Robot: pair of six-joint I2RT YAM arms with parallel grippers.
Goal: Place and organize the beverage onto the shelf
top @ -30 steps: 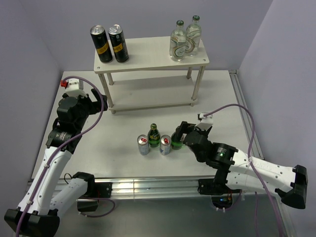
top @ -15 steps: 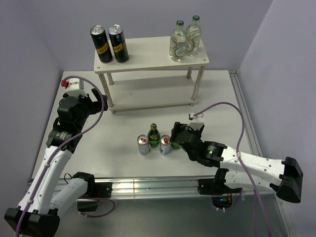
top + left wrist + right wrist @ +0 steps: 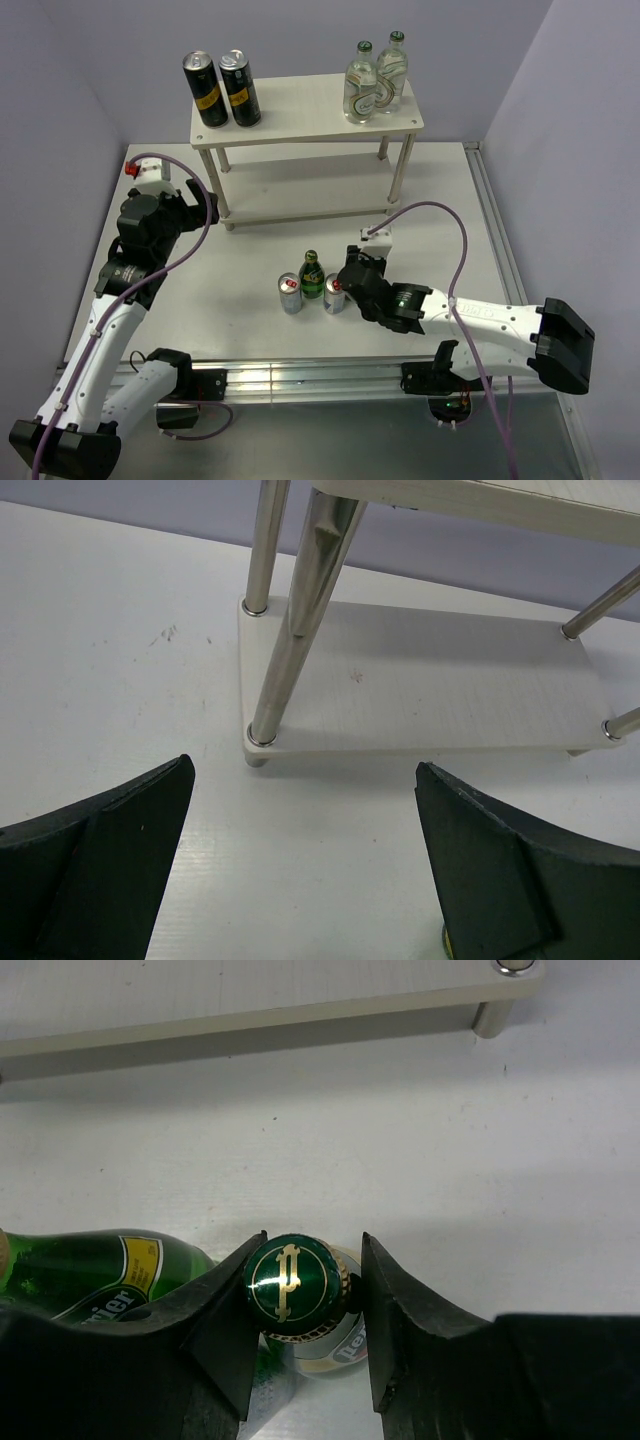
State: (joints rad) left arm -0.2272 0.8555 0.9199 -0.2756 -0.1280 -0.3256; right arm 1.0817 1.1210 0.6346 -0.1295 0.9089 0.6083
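The lower board's bare end (image 3: 364, 186) (image 3: 425, 974) below the glass bottles is outward of my right gripper, so my right gripper needs to lift the green bottle, carry it outward and let it go.
A dark green bottle (image 3: 296, 1288) stands on the table with its gold-marked cap between the fingers of my right gripper (image 3: 313, 1240), which is shut on it. From above, the right gripper (image 3: 351, 284) hides that bottle. A second green bottle (image 3: 312, 272) stands just left of it, with two silver red-topped cans (image 3: 290, 293) (image 3: 335, 293) in front. Two clear glass bottles (image 3: 362, 88) stand on the right of the shelf's (image 3: 300, 120) top board. My left gripper (image 3: 305, 860) is open and holds nothing, facing the shelf's lower board (image 3: 430, 690) and front-left leg (image 3: 290, 630).
Two tall dark cans (image 3: 222, 90) stand on the left of the top board. The right arm's purple cable (image 3: 440, 215) arcs over the table in front of the shelf. Grey walls close in the table on three sides.
My right gripper slid left over the green bottle and its jaws closed in on the cap. The left arm and the other drinks have not moved.
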